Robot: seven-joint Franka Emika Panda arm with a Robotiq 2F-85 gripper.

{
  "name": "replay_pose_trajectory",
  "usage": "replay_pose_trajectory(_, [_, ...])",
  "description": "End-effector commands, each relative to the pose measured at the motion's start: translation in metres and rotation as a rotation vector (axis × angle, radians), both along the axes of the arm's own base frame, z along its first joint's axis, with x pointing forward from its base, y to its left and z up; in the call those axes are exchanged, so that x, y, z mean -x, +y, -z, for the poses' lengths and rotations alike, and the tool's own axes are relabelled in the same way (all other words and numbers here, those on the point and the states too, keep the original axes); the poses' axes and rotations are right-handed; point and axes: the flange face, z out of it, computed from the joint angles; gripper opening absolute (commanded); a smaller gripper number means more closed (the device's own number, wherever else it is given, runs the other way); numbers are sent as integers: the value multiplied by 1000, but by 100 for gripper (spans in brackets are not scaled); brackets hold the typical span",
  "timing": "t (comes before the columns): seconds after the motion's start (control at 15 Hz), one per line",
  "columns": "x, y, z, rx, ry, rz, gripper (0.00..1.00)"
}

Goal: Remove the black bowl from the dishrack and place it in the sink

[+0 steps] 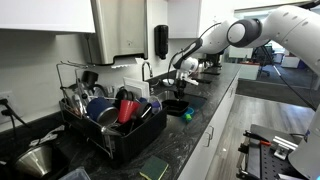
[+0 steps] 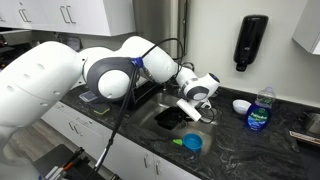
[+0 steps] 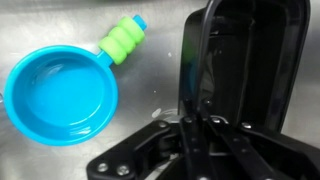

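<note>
My gripper lowers next, away from the blue scoop-like cup as that lies beside it, until the bowl rests on the sink's steel bottom, then releases.
The black bowl (image 3: 245, 60) is a dark, squarish dish. It hangs from my gripper (image 3: 195, 105), whose two fingers are shut together on its rim. In both exterior views the gripper (image 1: 183, 82) (image 2: 196, 98) is low over the sink (image 2: 150, 108), with the black bowl (image 2: 171, 118) (image 1: 177, 104) down inside the basin. The dishrack (image 1: 112, 135) stands on the counter to one side, apart from the gripper, and holds a red cup (image 1: 127, 108), blue dishes and utensils.
A blue scoop-like cup with a green handle (image 3: 62, 93) lies on the steel next to the bowl and shows in an exterior view (image 2: 191, 143). A blue soap bottle (image 2: 260, 108) and a small bowl (image 2: 241, 105) stand beside the sink. The faucet (image 1: 147, 70) rises nearby.
</note>
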Motion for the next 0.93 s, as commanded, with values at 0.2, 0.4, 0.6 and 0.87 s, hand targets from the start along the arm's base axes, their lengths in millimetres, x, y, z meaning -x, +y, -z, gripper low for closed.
replay_pose_trajectory(0.2, [-17,21,34,-62,-49,10,2])
replay_pose_trajectory(0.4, [-21,34,49,-64,-58,-6,2])
replay_pose_trajectory(0.6, [-28,42,58,-60,-73,-12,2])
replay_pose_trajectory(0.87, [-36,50,69,-59,-96,-18,2])
